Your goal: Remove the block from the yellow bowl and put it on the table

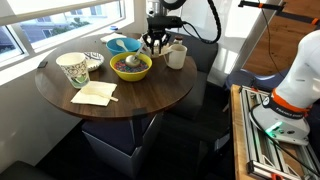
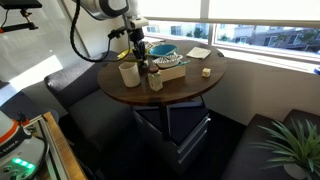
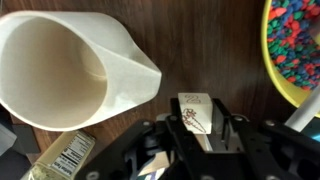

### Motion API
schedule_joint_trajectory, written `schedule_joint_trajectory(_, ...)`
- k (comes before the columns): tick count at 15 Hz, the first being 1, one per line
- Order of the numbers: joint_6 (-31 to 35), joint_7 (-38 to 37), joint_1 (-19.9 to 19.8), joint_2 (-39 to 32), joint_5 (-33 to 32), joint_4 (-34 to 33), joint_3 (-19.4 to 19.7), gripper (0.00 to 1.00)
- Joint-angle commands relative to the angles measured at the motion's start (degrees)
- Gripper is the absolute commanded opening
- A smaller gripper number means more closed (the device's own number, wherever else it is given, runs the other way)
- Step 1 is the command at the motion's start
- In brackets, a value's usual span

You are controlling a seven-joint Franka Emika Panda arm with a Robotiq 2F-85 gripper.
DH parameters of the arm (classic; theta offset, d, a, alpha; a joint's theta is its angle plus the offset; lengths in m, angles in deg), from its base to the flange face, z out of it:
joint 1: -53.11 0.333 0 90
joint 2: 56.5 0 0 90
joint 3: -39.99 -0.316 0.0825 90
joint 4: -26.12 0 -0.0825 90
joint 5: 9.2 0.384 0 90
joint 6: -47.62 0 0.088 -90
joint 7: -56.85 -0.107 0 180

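My gripper should next go down a little to release the small pale block [image 3: 195, 108] on the bare wood below, between the white cup and yellow bowl.
In the wrist view my gripper [image 3: 197, 128] is shut on a small pale block [image 3: 195, 108] with a carrot drawing. It holds the block over the dark wooden table [image 3: 190, 50]. I cannot tell whether the block touches the wood. The yellow bowl [image 3: 296, 50], with colourful bits inside, lies at the right edge, apart from the block. In an exterior view the gripper [image 1: 155, 46] hangs just behind the yellow bowl [image 1: 131, 66] on the round table [image 1: 140, 95]. In an exterior view the gripper [image 2: 138, 56] is at the table's [image 2: 190, 85] left side.
A plain white cup [image 3: 70, 65] [image 1: 176, 56] stands close to the block, also shown beside the gripper. A light-blue bowl [image 1: 124, 44], a tall patterned cup [image 1: 73, 68] and a paper napkin [image 1: 95, 94] are on the table. A small labelled jar stands near the gripper.
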Motion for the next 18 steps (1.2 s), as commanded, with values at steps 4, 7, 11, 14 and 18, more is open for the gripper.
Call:
schedule_joint_trajectory(4, 2.0, 11.0, -1.0, -2.7, 1.7, -0.4, -0.7, 0.09)
schedule_joint_trajectory(7, 2.3, 15.0, -0.9, -3.0, 1.4, -0.2, -0.6, 0.09)
schedule_joint_trajectory(11, 2.1, 18.8, -0.6, -3.0, 1.3, 0.0, -0.4, 0.67)
schedule_joint_trajectory(14, 1.7, 20.3, -0.2, -0.8, 1.0, 1.0, -0.4, 0.89)
schedule_joint_trajectory(18, -0.6, 20.9, 0.3, 5.3, 0.1, 3.0, -0.6, 1.0)
